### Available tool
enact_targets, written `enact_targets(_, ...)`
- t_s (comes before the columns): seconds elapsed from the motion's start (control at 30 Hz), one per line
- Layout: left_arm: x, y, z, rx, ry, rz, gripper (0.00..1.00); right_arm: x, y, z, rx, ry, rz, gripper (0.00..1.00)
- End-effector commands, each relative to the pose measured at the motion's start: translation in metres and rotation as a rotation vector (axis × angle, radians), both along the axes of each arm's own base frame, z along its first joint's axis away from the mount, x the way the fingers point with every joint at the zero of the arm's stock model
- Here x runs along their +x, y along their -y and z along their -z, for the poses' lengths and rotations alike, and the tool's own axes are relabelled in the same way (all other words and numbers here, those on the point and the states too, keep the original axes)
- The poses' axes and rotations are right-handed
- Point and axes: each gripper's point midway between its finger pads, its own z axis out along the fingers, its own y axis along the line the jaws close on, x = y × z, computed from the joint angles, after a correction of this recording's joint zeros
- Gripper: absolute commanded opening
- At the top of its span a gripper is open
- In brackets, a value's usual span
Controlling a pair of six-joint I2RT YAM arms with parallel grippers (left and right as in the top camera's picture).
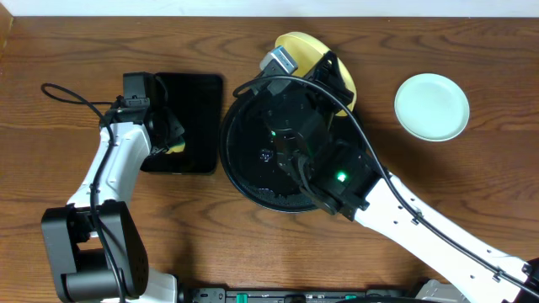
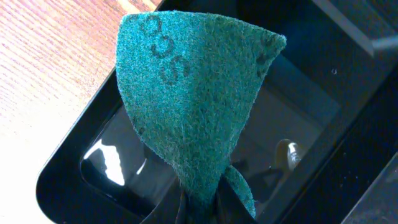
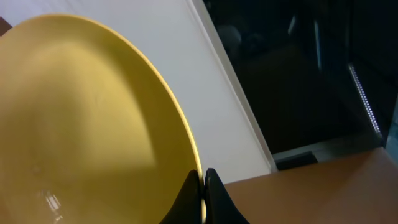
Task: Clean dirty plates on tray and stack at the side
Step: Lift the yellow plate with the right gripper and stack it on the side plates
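Note:
My right gripper swings to the right in the overhead view next, turns the yellow plate [image 1: 296, 44] flat and brings it down onto the mint-blue plate.
My right gripper [image 1: 328, 71] is shut on the rim of the pale yellow plate [image 1: 296, 44] and holds it tilted up over the far edge of the round black tray [image 1: 232, 160]. In the right wrist view the fingers [image 3: 203, 186] pinch the yellow plate's [image 3: 81, 118] edge. One mint-blue plate [image 1: 431, 105] lies on the table at the right. No other mint-blue plate shows. My left gripper [image 1: 168, 139] is shut on a green scouring pad [image 2: 193, 93], with the fingers [image 2: 202, 208] pinching its lower end.
A smaller rectangular black tray [image 1: 198, 93] sits left of the round tray, under my left gripper; it also shows in the left wrist view [image 2: 68, 180]. My right arm covers much of the round tray's inside. The table is brown wood.

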Motion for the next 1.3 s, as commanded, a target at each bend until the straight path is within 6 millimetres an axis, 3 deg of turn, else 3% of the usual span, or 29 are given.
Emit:
enact_targets(0.0,-0.002,-0.001,0.003,0.005,-0.01,0.012,0.08,0.003,0.023,-0.004,0.151,0.05,0.086,0.01)
enact_targets(0.1,-0.002,-0.001,0.003,0.005,-0.01,0.013,0.08,0.016,0.041,0.027,0.359,-0.001,0.117,0.01)
enact_targets(0.27,-0.002,-0.001,0.003,0.005,-0.011,0.012,0.08,0.051,0.065,0.13,0.924,-0.416,0.112,0.01)
enact_targets(0.33,-0.004,-0.001,0.004,0.004,-0.017,0.013,0.08,0.064,0.094,0.156,1.099,-0.495,0.203,0.01)
enact_targets(0.43,-0.005,-0.001,0.004,0.003,-0.025,0.013,0.08,0.071,0.159,0.187,1.293,-0.492,0.443,0.01)
enact_targets(0.63,-0.004,-0.001,0.004,0.004,-0.021,0.012,0.08,0.061,0.269,0.215,1.422,-0.402,0.75,0.01)
enact_targets(0.8,-0.004,-0.001,0.003,0.004,-0.017,0.012,0.08,0.053,0.321,0.212,1.593,-0.351,0.783,0.01)
enact_targets(0.93,-0.003,-0.001,0.003,0.004,-0.016,0.012,0.08,0.04,0.365,0.225,1.61,-0.29,0.89,0.01)
enact_targets(1.07,-0.002,-0.001,0.003,0.004,-0.012,0.012,0.08,0.033,0.389,0.252,1.592,-0.287,0.992,0.01)
enact_targets(1.27,-0.003,-0.001,0.003,0.004,-0.013,0.012,0.08,0.038,0.389,0.299,1.591,-0.364,1.052,0.01)
